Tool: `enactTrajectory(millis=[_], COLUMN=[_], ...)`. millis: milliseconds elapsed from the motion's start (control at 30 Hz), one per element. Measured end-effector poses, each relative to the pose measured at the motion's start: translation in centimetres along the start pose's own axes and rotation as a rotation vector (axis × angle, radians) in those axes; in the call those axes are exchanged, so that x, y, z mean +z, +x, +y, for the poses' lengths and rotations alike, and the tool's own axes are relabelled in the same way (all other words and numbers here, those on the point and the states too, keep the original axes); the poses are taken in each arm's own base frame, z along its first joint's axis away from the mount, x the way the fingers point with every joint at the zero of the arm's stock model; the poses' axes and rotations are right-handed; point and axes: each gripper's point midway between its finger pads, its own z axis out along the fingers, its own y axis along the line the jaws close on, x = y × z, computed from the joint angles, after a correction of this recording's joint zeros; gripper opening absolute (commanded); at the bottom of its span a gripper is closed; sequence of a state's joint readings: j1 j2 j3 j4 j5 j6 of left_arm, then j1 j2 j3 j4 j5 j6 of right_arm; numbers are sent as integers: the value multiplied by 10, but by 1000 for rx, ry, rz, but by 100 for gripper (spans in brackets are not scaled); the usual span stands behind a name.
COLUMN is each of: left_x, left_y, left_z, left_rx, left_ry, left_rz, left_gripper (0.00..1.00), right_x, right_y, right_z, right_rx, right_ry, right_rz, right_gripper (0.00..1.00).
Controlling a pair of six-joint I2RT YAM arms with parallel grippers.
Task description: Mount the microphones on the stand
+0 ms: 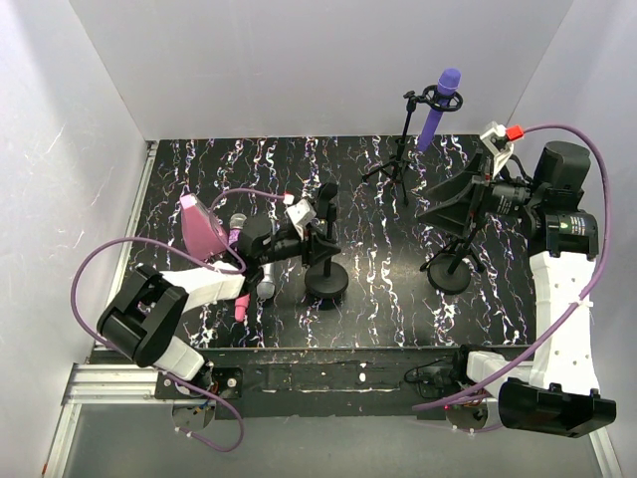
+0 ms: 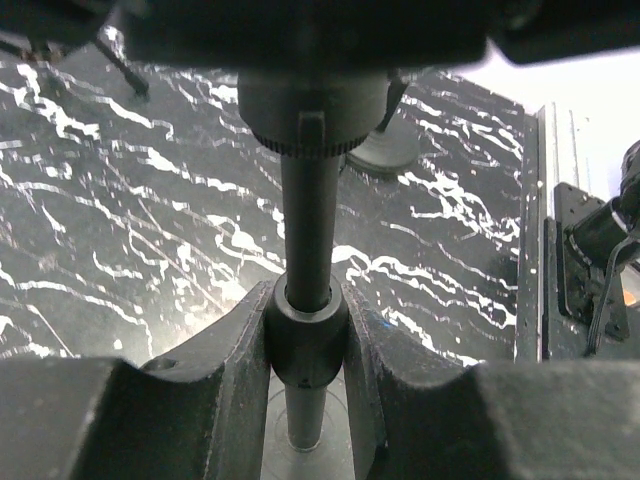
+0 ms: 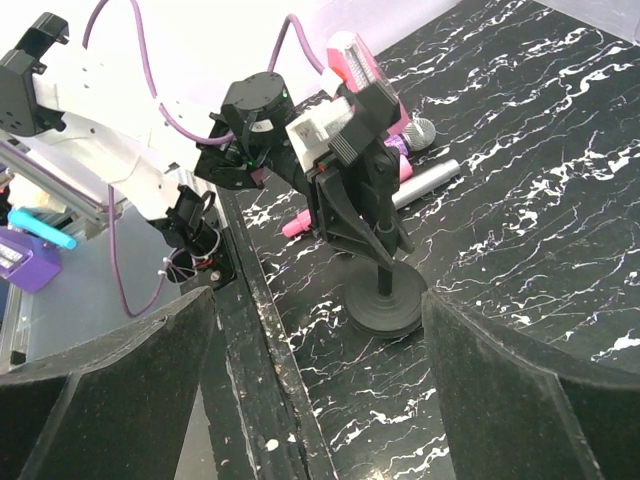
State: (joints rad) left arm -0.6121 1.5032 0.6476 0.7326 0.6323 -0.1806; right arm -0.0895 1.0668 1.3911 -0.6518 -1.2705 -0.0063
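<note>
The robot will next pull the pole back and slightly toward the silver-grey microphone with its left gripper, then open that gripper.
My left gripper is shut on the pole of a black round-base stand. In the left wrist view its jaws clamp the pole's collar. The purple microphone sits in the clip of a tripod stand at the back. The silver-grey microphone, the pink microphone and the glittery microphone's mesh head lie on the table under my left arm. My right gripper hangs open and holds nothing, above a second round-base stand. Its wrist view shows the held stand and the silver-grey microphone.
A pink wedge-shaped object stands at the left beside the microphones. White walls close in the back and both sides. The table's black front rail runs between the arm bases, and purple cables loop off both arms.
</note>
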Motion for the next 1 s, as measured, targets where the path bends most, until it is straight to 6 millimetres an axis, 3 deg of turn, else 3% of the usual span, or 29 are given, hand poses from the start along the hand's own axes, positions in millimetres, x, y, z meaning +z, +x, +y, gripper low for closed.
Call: enactTrajectory(millis=[133, 333, 700, 767, 1000], left_x=[-10, -20, -36, -42, -69], left_y=[23, 39, -8, -13, -37], left_z=[-2, -5, -20, -22, -37], left_rx=[-28, -56, 25, 39, 106], left_ry=[-15, -33, -49, -64, -96], left_rz=[45, 91, 4, 7, -15], left_gripper=[11, 41, 82, 98, 98], right_x=[2, 5, 10, 11, 16], right_y=[1, 6, 19, 22, 32], right_z=[5, 12, 16, 16, 20], right_rx=[-18, -28, -45, -47, -61], right_ry=[-31, -68, -101, -104, -128], right_rz=[6, 20, 52, 60, 93], right_gripper=[91, 91, 92, 92, 92])
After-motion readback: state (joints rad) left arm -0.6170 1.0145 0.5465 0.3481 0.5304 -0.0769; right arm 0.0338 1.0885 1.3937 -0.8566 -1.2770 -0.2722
